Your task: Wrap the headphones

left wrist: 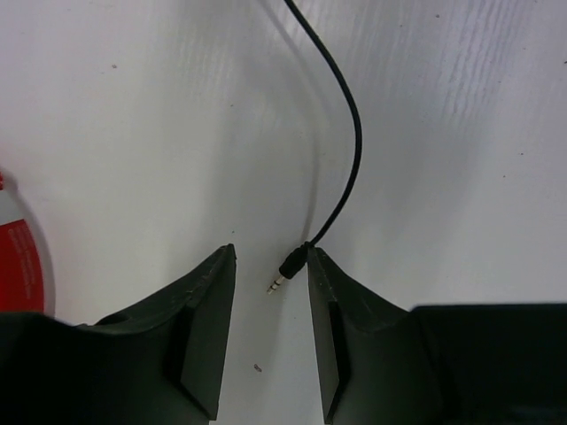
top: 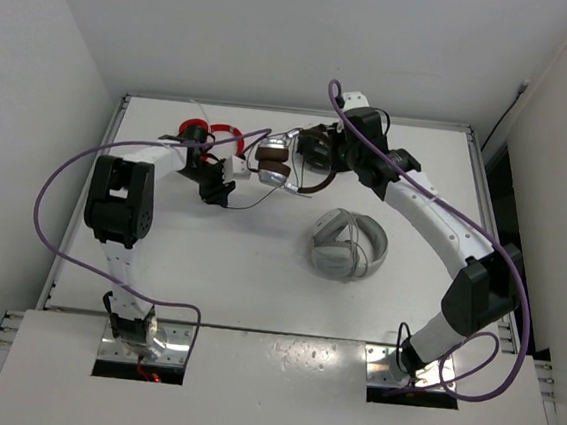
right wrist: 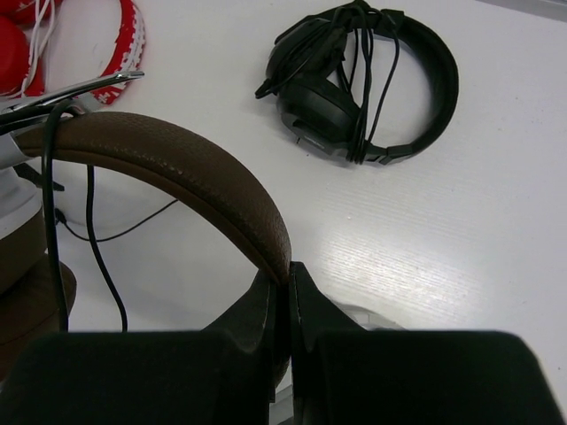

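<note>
Next, the left gripper moves down and toward the ear cups, then closes its fingers around the cable's plug end [top: 227, 206] [left wrist: 294, 262], which lies nearer one finger.
The headphones [top: 273, 166] hang in the air over the back middle of the table, brown ear pads toward the left arm. In the right wrist view my right gripper [right wrist: 288, 274] is shut on the brown headband [right wrist: 177, 164], with a brown ear pad [right wrist: 27, 292] at the left edge. The thin black cable [left wrist: 354, 133] curves down to its plug [left wrist: 288, 268], which lies on the table between the open fingers of my left gripper [left wrist: 270, 266], close against the right finger [left wrist: 323, 292]. From above, the left gripper [top: 215, 188] sits just left of the ear cups.
Red headphones [top: 206, 130] lie behind the left gripper. Larger light grey headphones [top: 349, 244] rest right of centre. Black headphones [right wrist: 363, 84] with their cable wound round them lie beyond the right gripper. The table's back edge [top: 293, 113] is close behind.
</note>
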`<state>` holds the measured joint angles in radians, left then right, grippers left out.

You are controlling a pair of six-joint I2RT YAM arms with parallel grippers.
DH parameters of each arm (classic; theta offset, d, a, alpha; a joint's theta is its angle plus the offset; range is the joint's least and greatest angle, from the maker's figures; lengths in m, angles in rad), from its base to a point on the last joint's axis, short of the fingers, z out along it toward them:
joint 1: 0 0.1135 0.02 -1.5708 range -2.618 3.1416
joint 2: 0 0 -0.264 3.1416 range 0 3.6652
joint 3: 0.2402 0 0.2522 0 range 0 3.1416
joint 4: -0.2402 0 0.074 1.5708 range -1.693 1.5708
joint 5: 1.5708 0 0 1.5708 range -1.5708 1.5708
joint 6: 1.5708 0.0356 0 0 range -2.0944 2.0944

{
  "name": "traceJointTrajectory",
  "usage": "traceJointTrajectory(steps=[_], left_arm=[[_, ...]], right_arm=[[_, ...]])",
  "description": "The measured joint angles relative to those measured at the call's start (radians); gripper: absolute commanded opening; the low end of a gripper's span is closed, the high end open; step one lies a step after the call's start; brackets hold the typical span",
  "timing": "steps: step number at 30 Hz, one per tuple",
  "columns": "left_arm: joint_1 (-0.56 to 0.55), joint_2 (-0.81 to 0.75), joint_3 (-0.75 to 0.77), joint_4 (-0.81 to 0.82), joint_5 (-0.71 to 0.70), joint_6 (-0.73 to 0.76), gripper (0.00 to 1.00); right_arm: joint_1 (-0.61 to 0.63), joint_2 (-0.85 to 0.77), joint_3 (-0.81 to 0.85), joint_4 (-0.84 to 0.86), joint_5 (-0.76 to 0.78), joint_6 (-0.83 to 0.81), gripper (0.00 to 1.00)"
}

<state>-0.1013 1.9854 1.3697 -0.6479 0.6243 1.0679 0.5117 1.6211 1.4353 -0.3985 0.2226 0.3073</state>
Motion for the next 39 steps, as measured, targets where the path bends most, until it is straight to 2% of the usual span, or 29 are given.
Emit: traceJointTrajectory(steps=[12,15,17,25,28,34,39], left_arm=[[-0.041,0.068,0.055,-0.132,-0.027,0.092,0.4],[-0.047,0.068,0.055,-0.132,-0.046,0.111,0.36],[-0.048,0.068,0.054,-0.125,-0.059,0.119,0.27],[-0.063,0.006,-0.039,-0.014,-0.141,0.133,0.05],[-0.069,-0.026,-0.088,0.042,-0.175,0.139,0.01],[-0.045,-0.057,-0.138,0.108,-0.172,0.084,0.0],[0.007,-0.106,-0.217,0.167,-0.132,-0.035,0.0]], right_arm=[[-0.013,0.0,0.0,-0.007,-0.042,0.0,0.0],[-0.017,0.0,0.0,-0.008,-0.044,0.0,0.0],[-0.019,0.0,0.0,-0.008,-0.045,0.0,0.0],[-0.023,0.0,0.0,-0.009,-0.054,0.0,0.0],[-0.027,0.0,0.0,-0.017,-0.064,0.003,0.0],[-0.059,-0.001,0.0,-0.024,-0.106,0.053,0.0],[-0.127,-0.005,0.0,-0.029,-0.158,0.142,0.0]])
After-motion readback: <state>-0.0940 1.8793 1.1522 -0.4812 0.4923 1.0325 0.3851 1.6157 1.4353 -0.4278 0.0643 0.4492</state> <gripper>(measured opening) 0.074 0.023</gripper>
